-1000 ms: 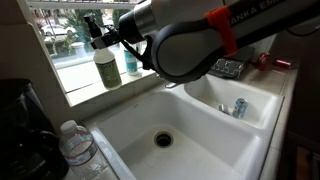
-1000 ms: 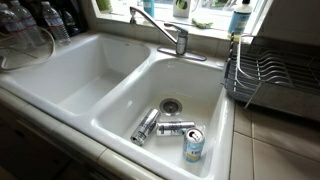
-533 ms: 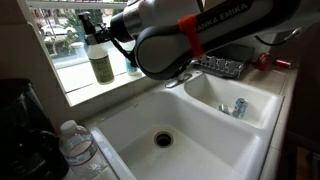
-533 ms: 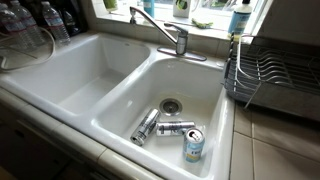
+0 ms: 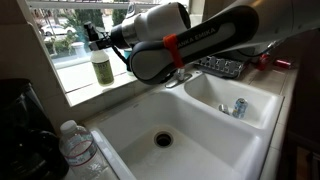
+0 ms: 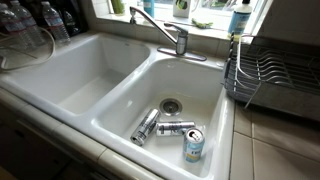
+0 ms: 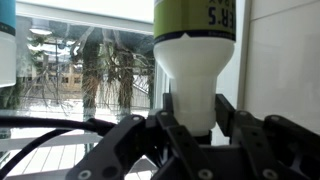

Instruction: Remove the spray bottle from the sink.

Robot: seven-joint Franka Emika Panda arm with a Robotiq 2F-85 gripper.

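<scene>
The gripper lowers the upright spray bottle next until its base stands on the window sill (image 5: pixel 103 88), below the gripper and outside the basin, then releases the bottle's neck.
The spray bottle (image 5: pixel 102 68), pale yellow-green with a black trigger head, is upright over the window sill behind the sink, outside the basin. My gripper (image 5: pixel 108 42) is shut on its neck just below the sprayer head. In the wrist view the picture stands upside down: the bottle (image 7: pixel 193 50) fills the centre and my gripper's fingers (image 7: pixel 193 122) clamp its white neck. The sink's wide basin (image 5: pixel 128 118) with the dark drain holds nothing; it also shows in an exterior view (image 6: pixel 70 72). I cannot tell whether the bottle's base touches the sill.
Three cans (image 6: pixel 170 126) lie in the smaller basin. A chrome faucet (image 6: pixel 162 30) stands behind the divider. Water bottles (image 5: pixel 75 148) stand on the counter beside the wide basin. A dish rack (image 6: pixel 272 76) and a blue-liquid pump bottle (image 6: pixel 240 17) are at the far side.
My arm has swung toward the window, carrying the spray bottle a little further over the sill. The cans and the sink are unchanged.
</scene>
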